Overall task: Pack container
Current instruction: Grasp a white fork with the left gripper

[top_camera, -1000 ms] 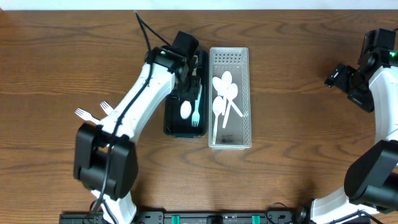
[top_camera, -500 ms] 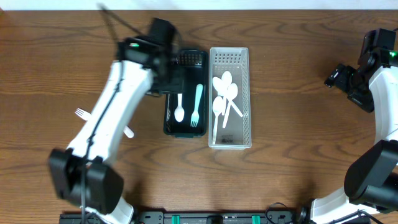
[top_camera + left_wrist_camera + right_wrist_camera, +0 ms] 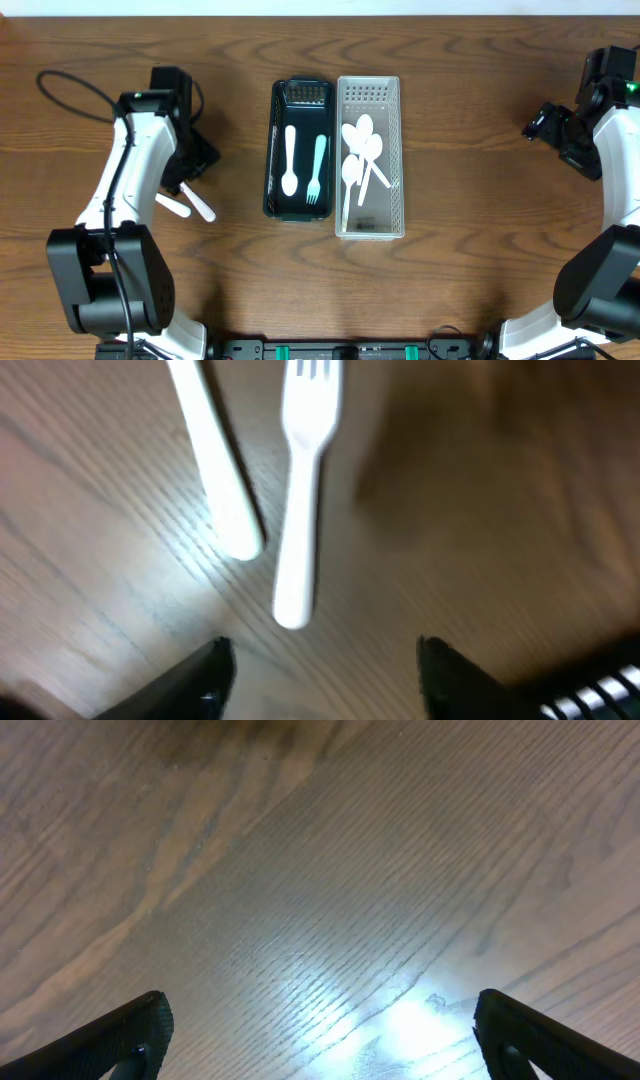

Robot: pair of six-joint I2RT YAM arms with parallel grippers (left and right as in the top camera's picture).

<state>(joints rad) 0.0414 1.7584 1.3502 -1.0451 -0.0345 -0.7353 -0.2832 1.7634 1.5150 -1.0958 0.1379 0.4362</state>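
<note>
The white fork [image 3: 300,490] lies lengthwise just ahead of my open fingers, so my left gripper should next lower onto its handle near the head, one finger each side.
A black container [image 3: 276,150] holds a white spoon [image 3: 289,160] and a teal fork [image 3: 318,168]. A white slotted basket [image 3: 394,150] beside it holds several white spoons [image 3: 360,150]. My left gripper [image 3: 192,172] is open and empty above two white utensils on the table [image 3: 200,208], left of the container. In the left wrist view [image 3: 325,670] a white fork [image 3: 300,490] and a white handle [image 3: 215,470] lie just ahead of the open fingers. My right gripper [image 3: 535,125] is open and empty at the far right, over bare wood [image 3: 320,1030].
The wooden table [image 3: 470,250] carries only the two trays in the middle and the loose utensils at the left. My left arm's cable [image 3: 70,85] loops at the far left.
My left arm has swung left from the black container to above the loose white utensils. The white spoon now lies free in the black container. The right arm has not moved.
</note>
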